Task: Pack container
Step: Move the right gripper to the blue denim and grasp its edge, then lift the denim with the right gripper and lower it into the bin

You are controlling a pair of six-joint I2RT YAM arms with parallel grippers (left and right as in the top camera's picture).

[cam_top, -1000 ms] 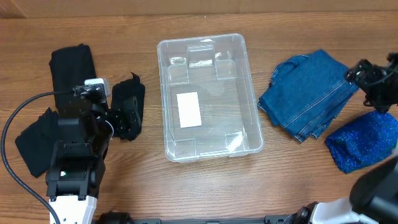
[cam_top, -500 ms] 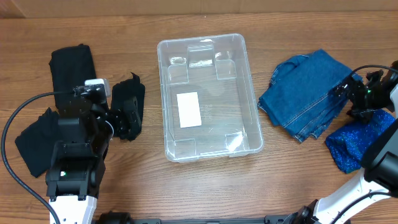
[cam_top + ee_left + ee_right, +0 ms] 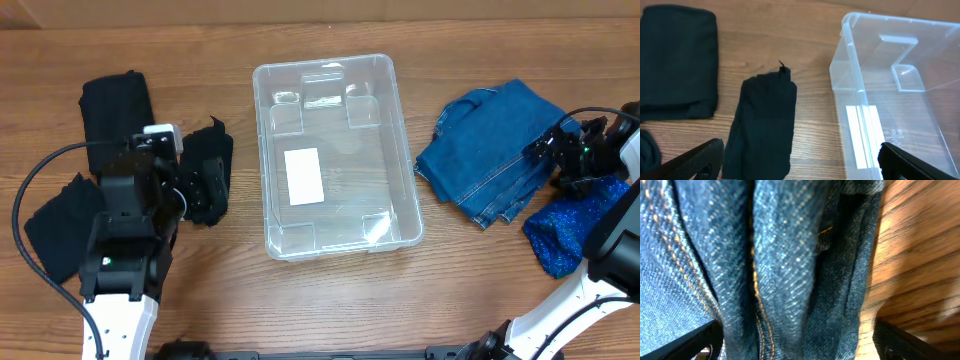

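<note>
The right gripper slides left in the overhead view next, where the jeans' folded edge (image 3: pixel 521 163) (image 3: pixel 785 285) lies, and closes, since its fingers straddle the folds.
The container (image 3: pixel 405 130) is a clear bin with a white label (image 3: pixel 303 176) on its base, standing empty at the table's middle. It also shows in the left wrist view (image 3: pixel 900 85). My left gripper (image 3: pixel 200 188) is open and high over a small black cloth (image 3: pixel 213 150) just left of the bin. In the left wrist view the open fingers (image 3: pixel 800 170) straddle that cloth (image 3: pixel 765 120). My right gripper (image 3: pixel 555 157) is open at the right edge of folded blue jeans (image 3: pixel 490 150). In the right wrist view its fingers (image 3: pixel 800 345) straddle the denim folds (image 3: pixel 785 255).
A folded black cloth (image 3: pixel 115 105) lies at the far left, and also shows in the left wrist view (image 3: pixel 677 62). Another black cloth (image 3: pixel 55 228) lies nearer the front left. A sparkly blue cloth (image 3: pixel 580 225) lies right of the jeans, under my right arm.
My right gripper has moved left and down from the table's right edge onto the jeans' right side. My left arm has shifted only slightly.
</note>
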